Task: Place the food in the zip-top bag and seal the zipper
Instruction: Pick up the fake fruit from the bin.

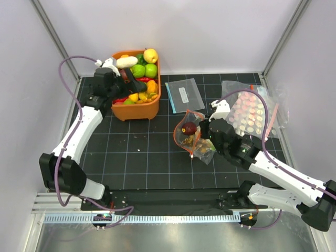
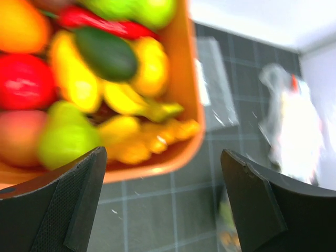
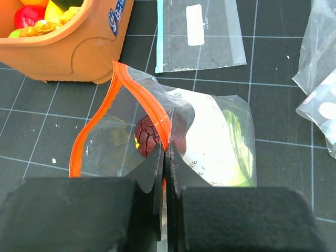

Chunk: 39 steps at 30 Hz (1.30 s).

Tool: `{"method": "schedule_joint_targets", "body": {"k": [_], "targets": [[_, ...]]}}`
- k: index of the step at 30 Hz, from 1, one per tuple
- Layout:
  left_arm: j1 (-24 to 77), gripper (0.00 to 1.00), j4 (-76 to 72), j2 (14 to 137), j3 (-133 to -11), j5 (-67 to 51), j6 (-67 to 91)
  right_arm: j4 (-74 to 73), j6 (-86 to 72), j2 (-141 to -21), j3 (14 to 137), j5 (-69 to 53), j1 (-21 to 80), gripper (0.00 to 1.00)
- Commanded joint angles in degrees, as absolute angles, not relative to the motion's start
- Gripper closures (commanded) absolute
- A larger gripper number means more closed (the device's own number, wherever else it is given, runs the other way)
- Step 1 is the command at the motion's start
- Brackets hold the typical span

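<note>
My left gripper swings outward over the basket (image 1: 135,107) next, then lowers around the wrinkled green toy vegetable, uncovered beyond the red pepper.
The zip-top bag (image 1: 191,137) lies at mid table with its mouth held open. Its orange-red zipper (image 3: 149,107) curves in a loop. Inside I see a dark red fruit (image 3: 147,137), some tan pieces and a white-and-green item (image 3: 218,144). My right gripper (image 3: 166,157) is shut on the zipper's right side and also shows in the top view (image 1: 206,137). My left gripper (image 2: 164,202) is open and empty, above the near rim of the orange basket (image 1: 135,107). That basket holds the food (image 2: 105,58): yellow, green and red toy fruits and vegetables.
A flat clear bag with a blue edge and white label (image 1: 185,94) lies behind the zip-top bag. A larger clear bag of pink discs (image 1: 251,114) lies at the right. The enclosure walls and frame posts close in the mat on three sides.
</note>
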<state>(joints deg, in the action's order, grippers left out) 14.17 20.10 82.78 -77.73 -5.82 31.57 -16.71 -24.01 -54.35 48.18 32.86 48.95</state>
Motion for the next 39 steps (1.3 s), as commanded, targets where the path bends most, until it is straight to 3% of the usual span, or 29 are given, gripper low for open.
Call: {"method": "schedule_joint_targets", "body": {"k": [1,15,33,39], "targets": [[12.6,0.06,15.9,84.3,-78.7,-0.1,31.7,-13.2,-23.7,-53.5,48.3,33.8,48.7,0.99],[12.5,0.05,28.5,114.4,-115.9,8.7,20.8,-12.8,-23.2,-54.2,48.3,35.2,48.7,0.99],[12.6,0.09,22.6,127.7,-124.4,7.6,26.0,-13.4,-22.9,-53.2,48.4,34.6,48.8,0.99],[12.6,0.15,22.6,130.0,-126.3,7.6,26.1,-13.6,-22.9,-52.6,48.6,34.5,48.8,0.99]]}}
